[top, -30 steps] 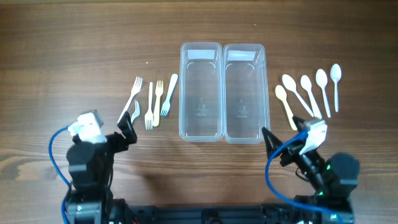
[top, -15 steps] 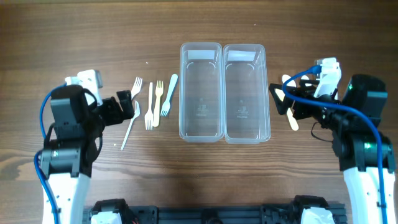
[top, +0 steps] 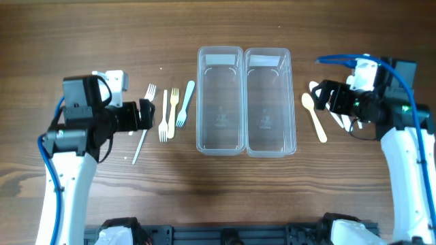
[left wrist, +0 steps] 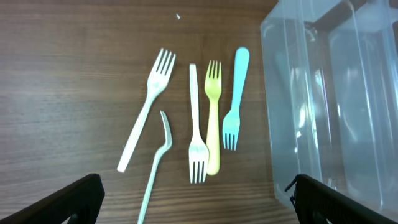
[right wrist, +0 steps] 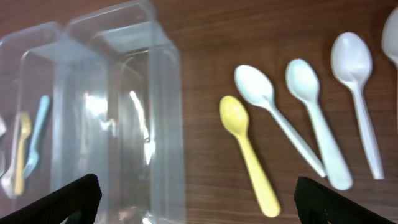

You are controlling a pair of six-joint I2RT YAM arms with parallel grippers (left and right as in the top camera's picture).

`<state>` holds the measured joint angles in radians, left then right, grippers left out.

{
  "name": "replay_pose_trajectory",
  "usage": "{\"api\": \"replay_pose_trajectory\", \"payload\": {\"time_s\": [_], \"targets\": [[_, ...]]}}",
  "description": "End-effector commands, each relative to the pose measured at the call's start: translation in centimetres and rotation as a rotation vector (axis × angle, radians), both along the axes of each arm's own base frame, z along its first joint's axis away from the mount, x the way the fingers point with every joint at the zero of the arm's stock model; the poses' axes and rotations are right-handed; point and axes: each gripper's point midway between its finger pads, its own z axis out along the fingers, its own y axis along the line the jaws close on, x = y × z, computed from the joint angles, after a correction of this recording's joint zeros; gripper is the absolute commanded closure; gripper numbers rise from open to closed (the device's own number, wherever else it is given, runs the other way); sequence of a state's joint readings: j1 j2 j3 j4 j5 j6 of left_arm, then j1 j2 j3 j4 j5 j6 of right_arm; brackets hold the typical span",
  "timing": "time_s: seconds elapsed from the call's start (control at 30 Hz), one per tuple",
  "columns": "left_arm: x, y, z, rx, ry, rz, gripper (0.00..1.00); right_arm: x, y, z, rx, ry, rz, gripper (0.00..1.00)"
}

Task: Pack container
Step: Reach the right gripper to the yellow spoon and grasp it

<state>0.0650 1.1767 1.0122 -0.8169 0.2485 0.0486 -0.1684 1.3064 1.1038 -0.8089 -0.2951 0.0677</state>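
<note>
The yellow spoon is the nearest to the containers, apart from the white spoons, so my right gripper needs to move down and slightly away from the containers next and onto the spoon's handle near the bowl [top: 313,116] [right wrist: 246,148].
Two empty clear containers stand side by side mid-table, the left one [top: 220,102] and the right one [top: 269,102]. Several plastic forks lie left of them: a white fork [left wrist: 146,118], a pale green fork [left wrist: 155,165], another white fork [left wrist: 195,124], a yellow fork [left wrist: 213,118] and a blue fork [left wrist: 235,99]. My left gripper [top: 141,116] hovers open and empty above them, also shown in the left wrist view [left wrist: 199,202]. Several spoons lie on the right, a yellow spoon [right wrist: 249,155] nearest the containers and white spoons [right wrist: 317,124] beside it. My right gripper [top: 327,99] is open and empty above them.
The containers show at the right of the left wrist view [left wrist: 329,93] and at the left of the right wrist view [right wrist: 118,112]. The wooden table [top: 218,190] runs bare in front of the containers. Blue cables loop beside both arms.
Both arms rose from the table's front edge and swung forward. The left gripper now sits over the forks, the right over the spoons. No cutlery has moved.
</note>
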Motion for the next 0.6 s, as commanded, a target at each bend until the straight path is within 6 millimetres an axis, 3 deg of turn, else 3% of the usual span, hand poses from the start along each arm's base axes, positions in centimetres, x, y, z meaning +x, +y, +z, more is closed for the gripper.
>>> {"api": "replay_pose_trajectory", "payload": {"time_s": [0.0, 0.3, 0.47, 0.57], "targets": [[1.3, 0.4, 1.8, 0.028, -0.056, -0.006, 0.00, 0.8, -0.9, 0.3, -0.014, 0.005, -0.036, 0.00], [1.2, 1.0, 1.6, 0.057, -0.047, 0.012, 0.00, 1.4, -1.3, 0.7, -0.033, -0.025, -0.041, 0.00], [0.8, 2.3, 0.8, 0.151, -0.007, 0.003, 0.00, 1.1, -2.6, -0.7, -0.097, 0.030, -0.081, 0.10], [1.1, 3.0, 0.6, 0.172, 0.026, 0.034, 0.00, 0.7, -2.6, -2.9, -0.096, 0.135, -0.054, 0.12]]}}
